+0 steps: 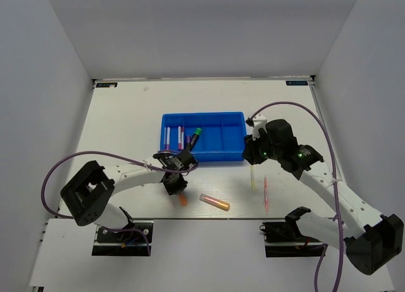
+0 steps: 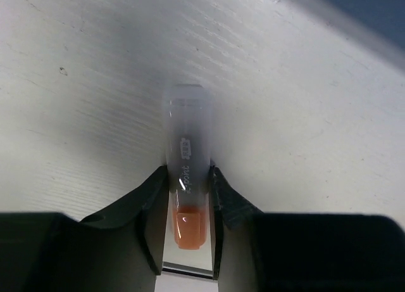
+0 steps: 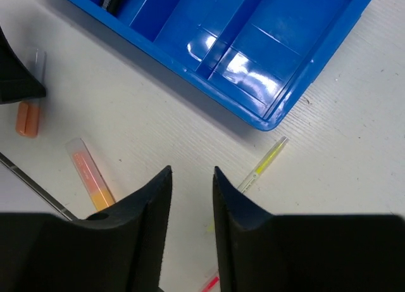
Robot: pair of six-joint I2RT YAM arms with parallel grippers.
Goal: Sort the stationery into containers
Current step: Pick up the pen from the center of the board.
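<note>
My left gripper rises outward next, then comes down to release the orange one over the bare blue bottom beside the green-black highlighter [image 1: 212, 135] in the tray's section.
My left gripper [image 2: 188, 173] is shut on an orange highlighter [image 2: 187, 178] with a clear cap, low over the table just in front of the blue tray [image 1: 235, 119]. From above, that highlighter [image 1: 183, 201] sticks out below the left gripper [image 1: 175, 185]. My right gripper [image 3: 192, 170] stands open and empty over bare table near the tray's right front corner [image 3: 272, 118]. A thin yellow stick [image 3: 266, 162] lies just in front of it and a pink stick [image 1: 266, 194] nearer the front. A yellow-orange highlighter [image 1: 215, 203] lies between the arms.
The tray's left compartments hold pink-white pens [image 1: 168, 137] and a green-black highlighter [image 1: 195, 136]; its right compartments [image 3: 288, 26] show only bare blue floor. White walls close in the table on three sides.
</note>
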